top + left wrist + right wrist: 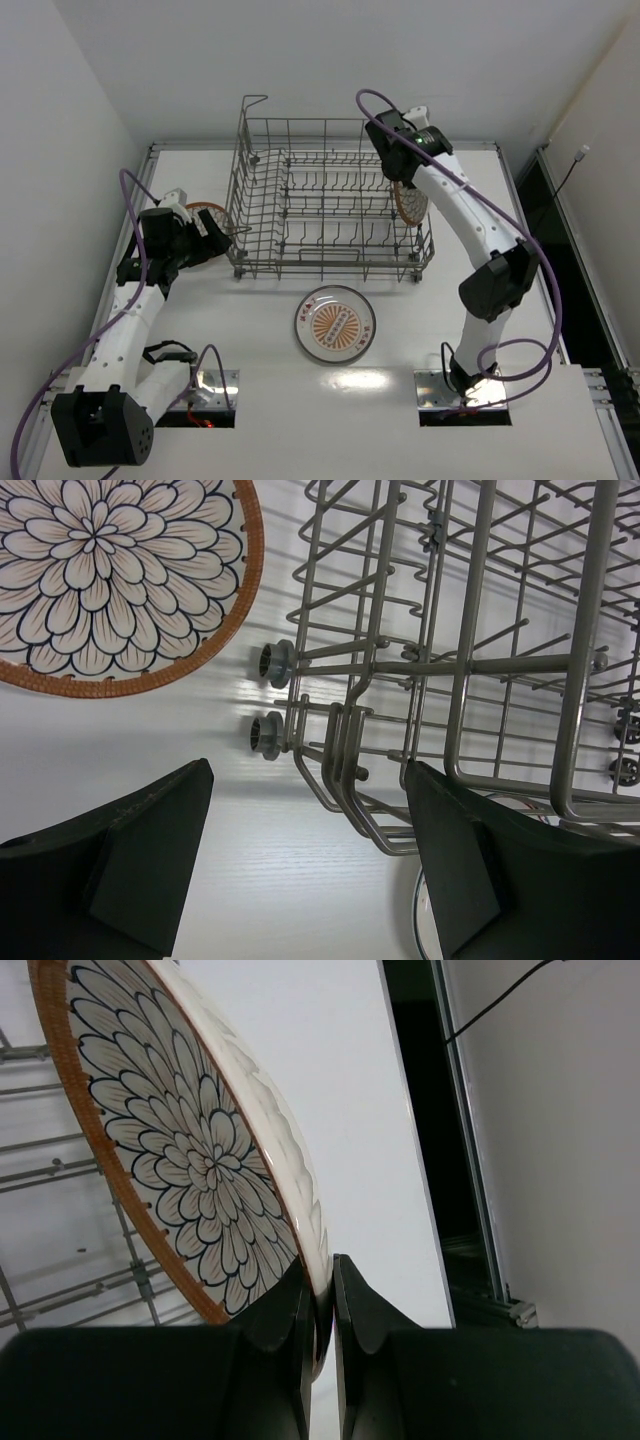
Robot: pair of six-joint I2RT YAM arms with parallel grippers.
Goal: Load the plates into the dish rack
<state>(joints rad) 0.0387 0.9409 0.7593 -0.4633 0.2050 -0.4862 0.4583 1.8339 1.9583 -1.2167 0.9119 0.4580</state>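
The right gripper lowers the petal plate toward the rack's middle next, since the plate hangs on edge above the rack's end wires.
The grey wire dish rack [330, 200] stands at the table's middle back; it fills the right of the left wrist view [480, 660]. My right gripper [405, 185] is shut on the rim of a brown-rimmed petal plate [190, 1150], holding it on edge over the rack's right end [410, 203]. A second brown-rimmed petal plate [208, 213] lies flat left of the rack, also in the left wrist view [110, 580]. My left gripper [305, 870] is open and empty, just above that plate's near side. The dark-rimmed orange sunburst plate [335, 323] lies flat in front of the rack.
A raised rail [320, 146] runs along the table's back edge. A dark gap and a cable [565, 180] lie beyond the right edge. White walls close in on the left and back. The rack's wheels [272, 665] face my left gripper.
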